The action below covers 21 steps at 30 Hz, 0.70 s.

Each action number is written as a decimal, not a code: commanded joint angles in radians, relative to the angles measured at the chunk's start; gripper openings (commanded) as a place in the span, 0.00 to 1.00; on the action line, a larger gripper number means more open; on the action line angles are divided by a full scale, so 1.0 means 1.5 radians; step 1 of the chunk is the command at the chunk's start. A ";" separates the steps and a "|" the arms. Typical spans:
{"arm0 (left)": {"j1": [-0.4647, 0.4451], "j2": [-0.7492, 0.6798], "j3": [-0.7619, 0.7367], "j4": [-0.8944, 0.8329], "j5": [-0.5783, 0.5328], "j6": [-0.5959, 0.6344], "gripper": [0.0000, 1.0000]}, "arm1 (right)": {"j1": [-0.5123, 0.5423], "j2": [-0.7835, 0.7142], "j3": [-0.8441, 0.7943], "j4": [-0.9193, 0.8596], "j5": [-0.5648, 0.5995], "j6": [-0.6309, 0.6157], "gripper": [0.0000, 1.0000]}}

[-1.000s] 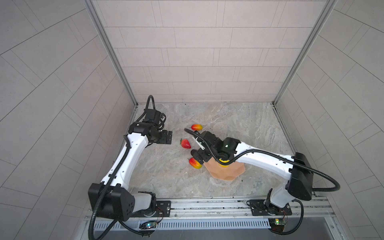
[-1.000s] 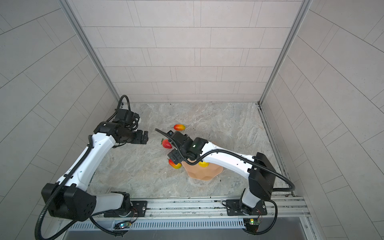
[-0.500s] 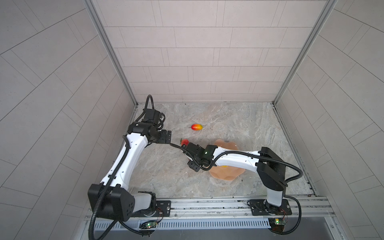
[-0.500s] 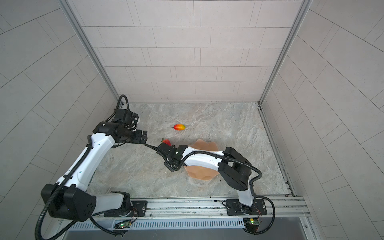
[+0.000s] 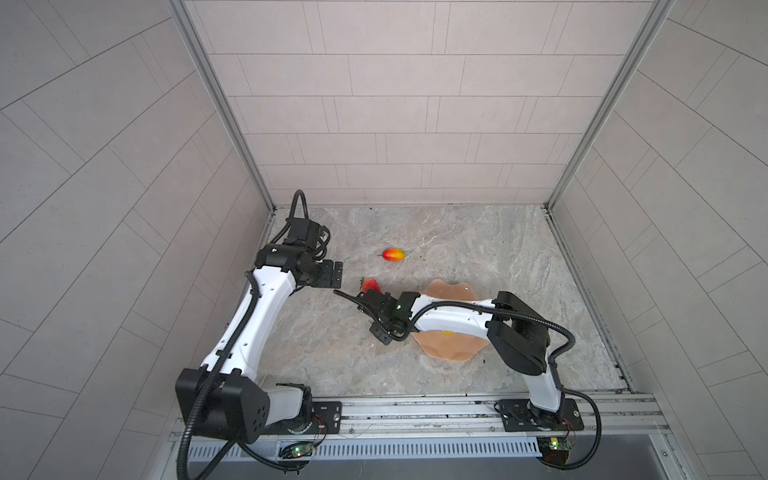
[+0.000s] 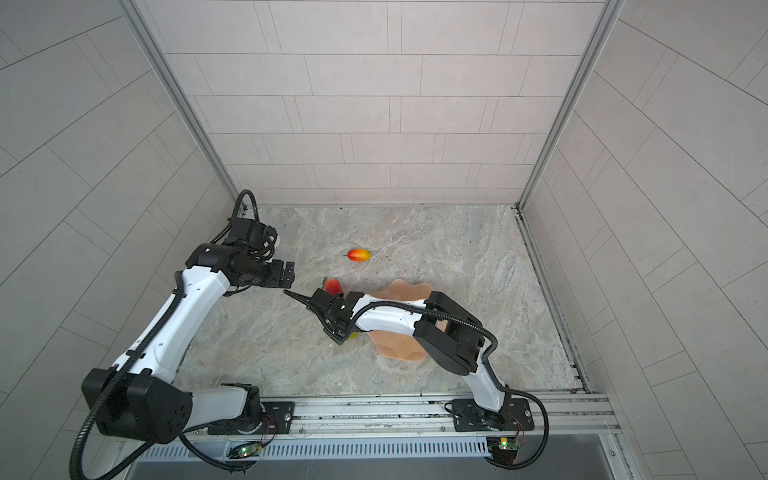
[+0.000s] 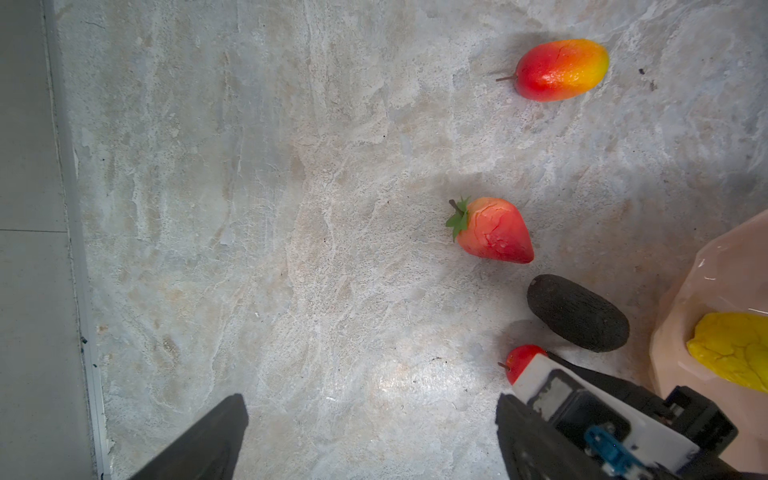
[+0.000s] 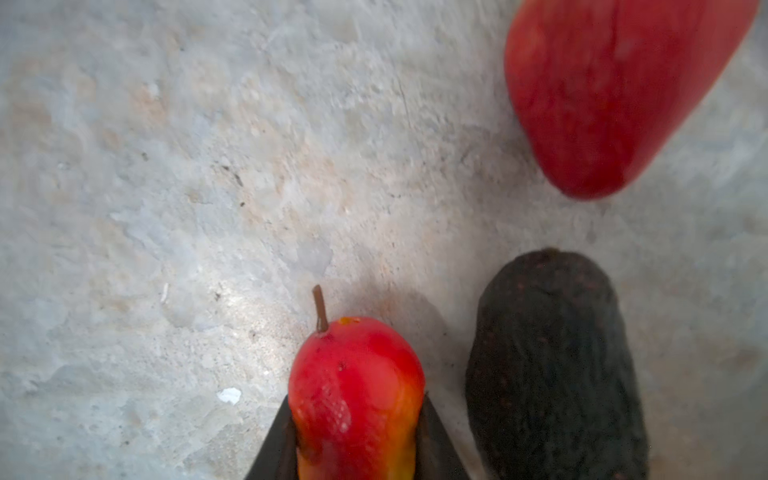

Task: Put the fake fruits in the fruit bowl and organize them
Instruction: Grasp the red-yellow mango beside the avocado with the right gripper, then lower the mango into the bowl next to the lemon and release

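The peach fruit bowl is beside my right gripper, so next I will lift the red-orange mango with my right gripper, swing over the bowl's rim and go down to let the mango go beside the yellow fruit (image 7: 735, 351).
My right gripper (image 8: 355, 402) is shut on a red-orange mango (image 8: 355, 386) low over the marble table, just left of the peach fruit bowl (image 5: 451, 289). In the top left view the right gripper (image 5: 381, 332) hides that mango, while in the top right view its yellow end peeks out beside the gripper. A dark avocado (image 8: 552, 365) lies beside it, with the strawberry (image 5: 370, 285) a little farther back. A second mango (image 5: 393, 254) lies alone behind them. The bumpy yellow fruit (image 7: 735, 351) rests inside the bowl (image 7: 681, 332). My left gripper (image 7: 365, 415) hangs open and empty over bare table, left of the strawberry (image 7: 492, 230).
Tiled walls close the table (image 5: 478, 249) in on three sides. A metal strip (image 7: 70, 208) runs along its left edge. A rail (image 5: 415, 411) carries both arm bases at the front. The right arm (image 5: 453, 322) lies across the bowl.
My right gripper has come down to the left of the bowl and shut on the nearer mango. The left arm has stayed where it was.
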 commanded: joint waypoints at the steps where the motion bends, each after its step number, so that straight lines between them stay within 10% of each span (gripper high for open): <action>1: 0.004 -0.016 -0.007 -0.002 -0.004 0.006 1.00 | 0.001 -0.030 0.014 -0.028 0.008 -0.003 0.13; 7: 0.004 -0.018 -0.007 -0.002 -0.003 0.006 1.00 | 0.000 -0.159 -0.002 -0.055 -0.010 -0.028 0.06; 21: 0.003 -0.013 -0.008 -0.001 0.005 0.006 1.00 | -0.182 -0.509 -0.250 -0.164 0.233 0.042 0.05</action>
